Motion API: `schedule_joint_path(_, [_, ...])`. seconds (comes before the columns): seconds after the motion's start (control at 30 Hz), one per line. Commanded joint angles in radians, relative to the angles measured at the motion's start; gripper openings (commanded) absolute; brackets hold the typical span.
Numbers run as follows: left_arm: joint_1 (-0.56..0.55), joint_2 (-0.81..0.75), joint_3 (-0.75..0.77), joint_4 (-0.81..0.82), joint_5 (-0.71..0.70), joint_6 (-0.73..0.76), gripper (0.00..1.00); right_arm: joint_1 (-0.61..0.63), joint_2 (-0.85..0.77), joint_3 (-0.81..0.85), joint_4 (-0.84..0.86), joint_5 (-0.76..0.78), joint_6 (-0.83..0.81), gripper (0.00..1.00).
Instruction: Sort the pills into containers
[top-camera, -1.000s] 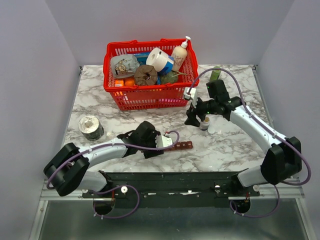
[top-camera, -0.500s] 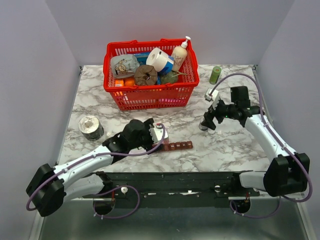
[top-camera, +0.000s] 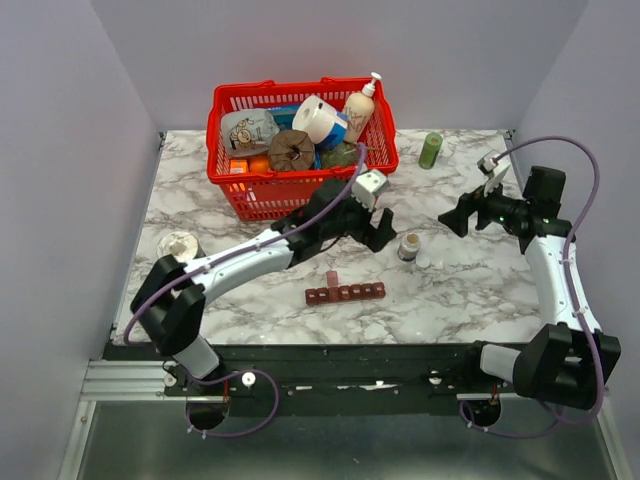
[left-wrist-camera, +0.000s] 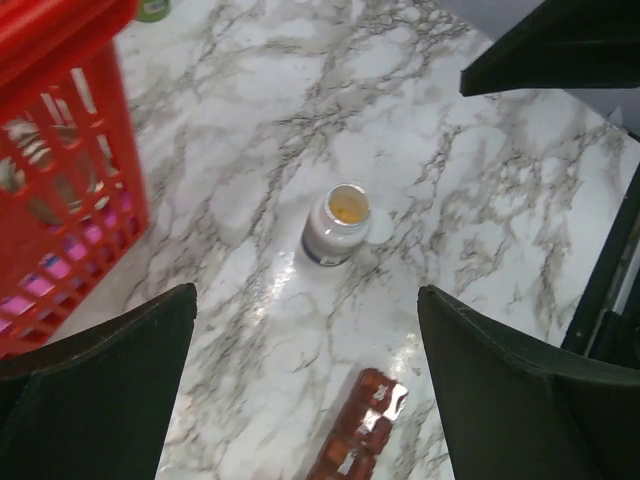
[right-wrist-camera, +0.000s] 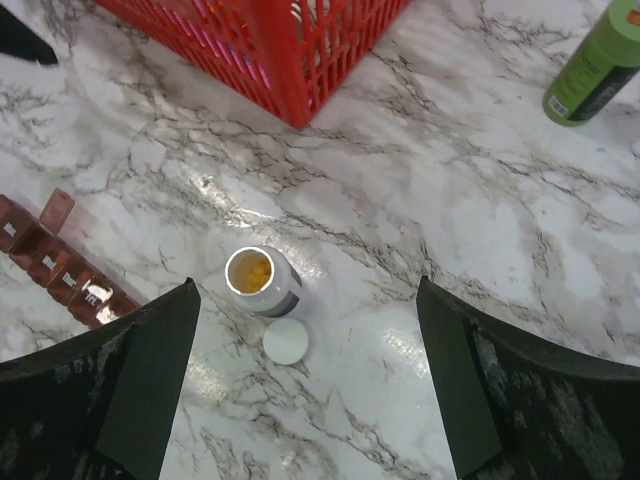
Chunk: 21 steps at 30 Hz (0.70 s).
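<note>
My left gripper moves down and to the right in the top view onto the bottle's neck next, since the uncapped bottle holds the yellow pills (right-wrist-camera: 248, 272).
The containers (top-camera: 345, 293) are a dark red-brown strip of compartments lying on the marble, one lid raised; they also show in the left wrist view (left-wrist-camera: 360, 430) and the right wrist view (right-wrist-camera: 55, 265). Yellow pills (right-wrist-camera: 248, 272) sit inside a small uncapped bottle (top-camera: 408, 246) standing upright, its white cap (right-wrist-camera: 286, 342) lying beside it. My left gripper (top-camera: 372, 226) hovers open just left of the bottle (left-wrist-camera: 337, 225), nothing between its fingers (left-wrist-camera: 100, 390). Off to the bottle's right, my right gripper (top-camera: 452, 218) is open and empty.
A red mesh basket (top-camera: 300, 190) full of goods stands at the back, close behind my left arm. A green bottle (top-camera: 431, 150) stands at the back right. A round tin (top-camera: 180, 250) sits at the left.
My left arm has swung from the containers up and right toward the bottle, opening. My right gripper has opened wider and drawn back to the right.
</note>
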<state>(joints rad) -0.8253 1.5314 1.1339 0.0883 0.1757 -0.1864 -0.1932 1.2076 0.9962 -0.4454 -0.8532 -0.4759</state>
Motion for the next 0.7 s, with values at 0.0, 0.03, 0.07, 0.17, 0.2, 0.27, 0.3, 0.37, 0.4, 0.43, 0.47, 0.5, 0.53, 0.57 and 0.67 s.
schedule_joint_path(0.0, [-0.118,0.145,0.116,-0.109,-0.048,-0.087,0.99,-0.078,0.003,-0.008,0.040,-0.099,0.085,0.98])
schedule_joint_path(0.03, [-0.135,0.173,0.171,-0.133,-0.077,-0.078,0.99,-0.089,0.004,-0.011,0.040,-0.109,0.085,0.98])
schedule_joint_path(0.07, [-0.164,0.235,0.202,-0.157,-0.105,-0.071,0.99,-0.106,0.001,-0.011,0.040,-0.119,0.086,0.98])
schedule_joint_path(0.17, [-0.198,0.347,0.318,-0.251,-0.195,-0.088,0.99,-0.129,0.004,-0.018,0.040,-0.138,0.085,0.98])
schedule_joint_path(0.2, [-0.205,0.372,0.345,-0.272,-0.240,-0.088,0.99,-0.132,0.006,-0.016,0.040,-0.144,0.083,0.98])
schedule_joint_path(0.27, [-0.219,0.441,0.420,-0.321,-0.298,-0.094,0.99,-0.143,0.009,-0.018,0.039,-0.159,0.083,0.98])
schedule_joint_path(0.3, [-0.230,0.464,0.447,-0.346,-0.327,-0.093,0.99,-0.143,0.010,-0.019,0.039,-0.165,0.082,0.98])
schedule_joint_path(0.37, [-0.236,0.528,0.533,-0.422,-0.432,-0.101,0.99,-0.146,0.012,-0.022,0.039,-0.178,0.082,0.98])
schedule_joint_path(0.4, [-0.238,0.544,0.555,-0.444,-0.450,-0.099,0.99,-0.146,0.010,-0.025,0.040,-0.181,0.082,0.98])
schedule_joint_path(0.43, [-0.239,0.555,0.578,-0.462,-0.484,-0.097,0.99,-0.147,0.010,-0.025,0.039,-0.182,0.080,0.98])
schedule_joint_path(0.47, [-0.239,0.562,0.580,-0.460,-0.493,-0.099,0.99,-0.147,0.012,-0.025,0.039,-0.184,0.079,0.98])
schedule_joint_path(0.5, [-0.241,0.565,0.580,-0.455,-0.499,-0.097,0.99,-0.147,0.013,-0.025,0.039,-0.185,0.079,0.98])
schedule_joint_path(0.53, [-0.239,0.569,0.586,-0.452,-0.501,-0.096,0.98,-0.149,0.015,-0.025,0.039,-0.187,0.079,0.98])
schedule_joint_path(0.57, [-0.239,0.581,0.593,-0.455,-0.496,-0.091,0.98,-0.149,0.017,-0.025,0.039,-0.191,0.079,0.98])
schedule_joint_path(0.67, [-0.238,0.617,0.639,-0.473,-0.470,-0.093,0.94,-0.149,0.021,-0.028,0.039,-0.202,0.082,0.98])
